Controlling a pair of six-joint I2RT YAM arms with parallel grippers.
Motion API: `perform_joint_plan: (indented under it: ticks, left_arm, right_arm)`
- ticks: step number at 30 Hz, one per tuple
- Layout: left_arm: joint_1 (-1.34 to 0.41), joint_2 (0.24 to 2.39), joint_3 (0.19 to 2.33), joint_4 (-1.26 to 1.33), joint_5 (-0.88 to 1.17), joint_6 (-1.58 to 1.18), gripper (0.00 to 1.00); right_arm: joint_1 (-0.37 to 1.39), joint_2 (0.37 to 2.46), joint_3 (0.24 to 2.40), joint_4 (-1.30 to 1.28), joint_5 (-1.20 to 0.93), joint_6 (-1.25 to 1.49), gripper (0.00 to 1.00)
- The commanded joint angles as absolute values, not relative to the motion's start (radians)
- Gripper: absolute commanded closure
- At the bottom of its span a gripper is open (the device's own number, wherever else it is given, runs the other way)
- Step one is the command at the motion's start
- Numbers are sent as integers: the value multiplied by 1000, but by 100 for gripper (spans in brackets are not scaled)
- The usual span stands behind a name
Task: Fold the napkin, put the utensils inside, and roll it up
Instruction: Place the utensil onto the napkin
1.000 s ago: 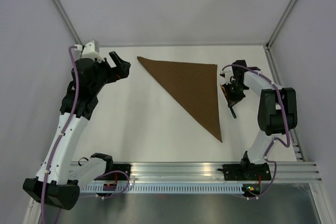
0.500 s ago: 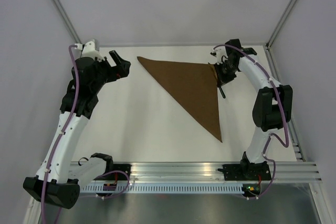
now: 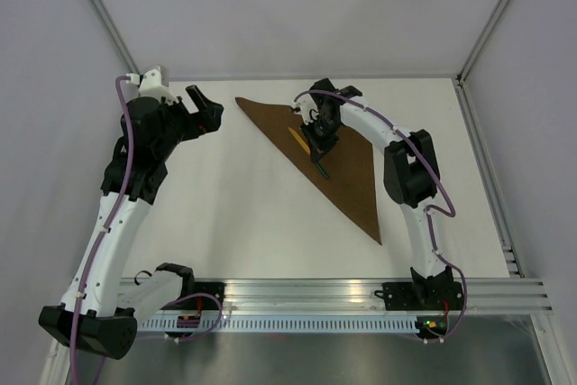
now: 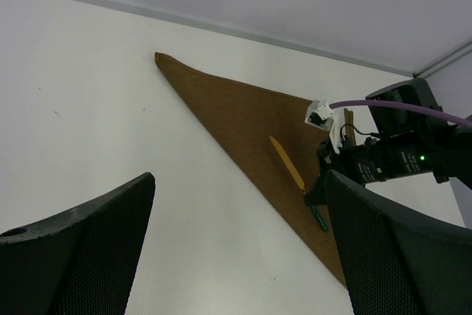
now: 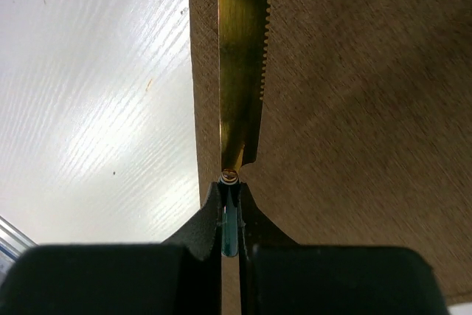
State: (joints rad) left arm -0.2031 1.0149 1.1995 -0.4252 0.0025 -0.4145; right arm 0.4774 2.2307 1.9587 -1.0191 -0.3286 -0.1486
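I will next move my right gripper toward the napkin's long folded edge [image 3: 314,168] and lower it to let go of the knife's handle there, because the knife's blade is already roughly parallel to that edge but still held above the napkin.
The dark-brown napkin [image 3: 334,151] lies folded into a triangle at the back middle of the table; it also shows in the left wrist view [image 4: 243,119] and the right wrist view [image 5: 354,108]. My right gripper [image 3: 317,143] is shut on the green handle of the knife [image 3: 306,144], whose yellow serrated blade [image 5: 242,64] lies over the napkin along its left folded edge. The knife also shows in the left wrist view [image 4: 291,171]. My left gripper [image 3: 206,113] is open and empty, held above the table left of the napkin's far left corner.
The white table [image 3: 243,214] is walled at the back and sides. An aluminium rail [image 3: 361,290] runs along the near edge with both arm bases on it.
My right gripper has carried the knife from the table right of the napkin leftward across it, over the folded left edge. The left arm has not moved.
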Motion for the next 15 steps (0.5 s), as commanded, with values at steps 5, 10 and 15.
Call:
perform_joint_plan:
  ticks: [5,10,15]
  left_arm:
    - [-201,1005,1249,-451,-26,-420,0]
    - [-201,1011,1246,-451,-25,-425,0]
    - [-201,1014,1239,-448,-25,-423,0]
  right_arm:
    - [505,2293,2028,-1058,-321,-84,100]
    - [517,2330,2045,-1055,-316,-69,100]
    - [525,2370,2071,-1054,-302,-64,100]
